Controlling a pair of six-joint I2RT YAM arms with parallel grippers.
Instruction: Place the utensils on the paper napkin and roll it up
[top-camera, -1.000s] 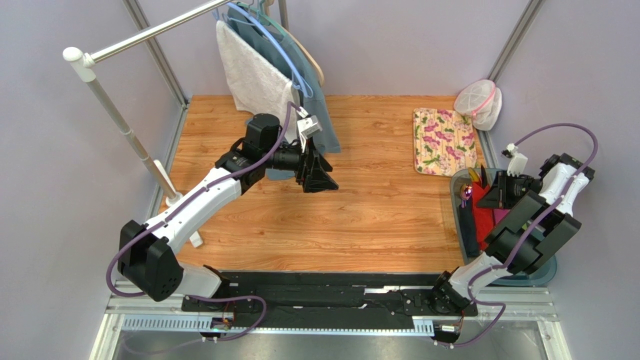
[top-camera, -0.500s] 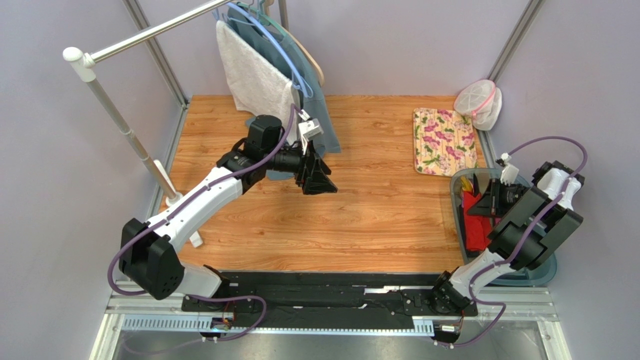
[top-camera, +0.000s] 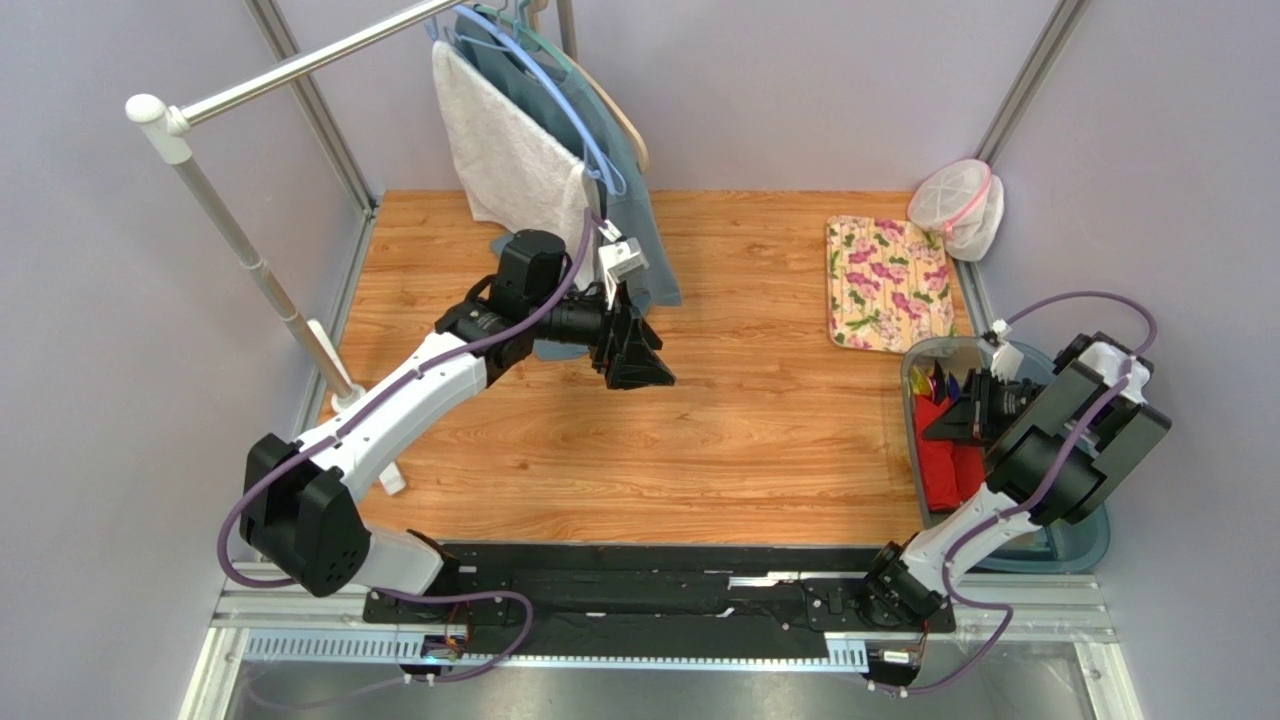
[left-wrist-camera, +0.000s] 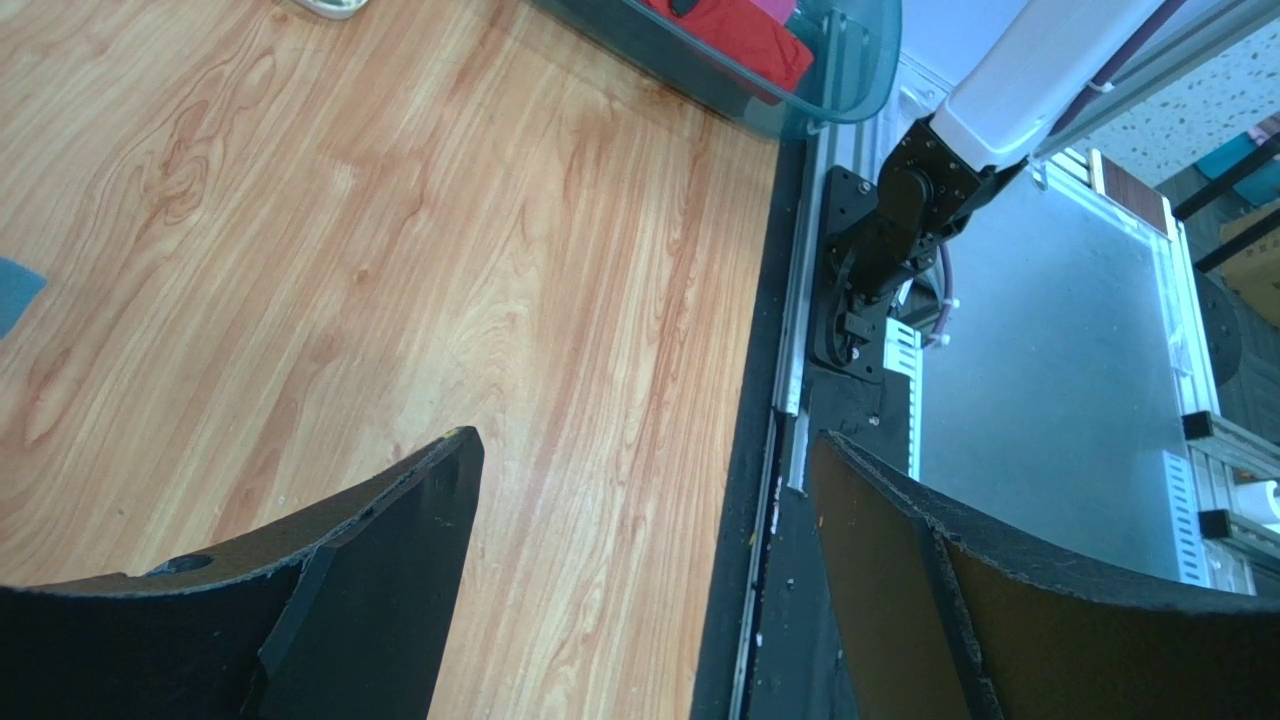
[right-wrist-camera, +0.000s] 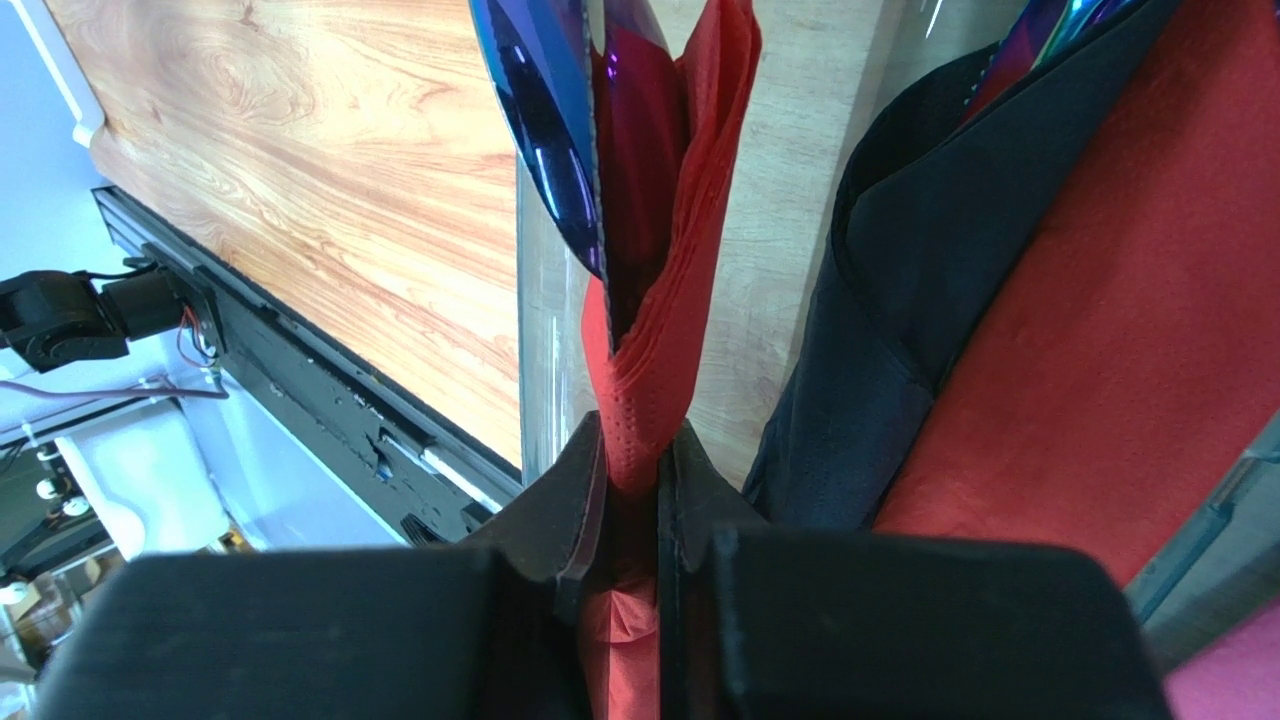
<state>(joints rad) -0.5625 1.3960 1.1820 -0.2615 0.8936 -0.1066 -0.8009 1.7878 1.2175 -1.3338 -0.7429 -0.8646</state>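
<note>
The robot's right gripper will next bring the roll down toward the navy cloth and let go of it where space is free, since the bare bottom of the bin beside the cloth is below.
My right gripper is inside the clear bin at the table's right edge. It is shut on the red paper napkin, which is gathered into a narrow roll around an iridescent blue-purple utensil that sticks out of its far end. Coloured utensil tips show in the bin in the top view. My left gripper hovers open and empty over the middle of the wooden table; its fingers frame bare wood in the left wrist view.
More red sheets and a dark navy cloth lie in the bin. A floral cloth and a mesh bag sit at the back right. A rack with hung towels stands at the back left.
My right gripper has moved nearer and lower along the bin with the red napkin in it. The left arm has barely moved.
</note>
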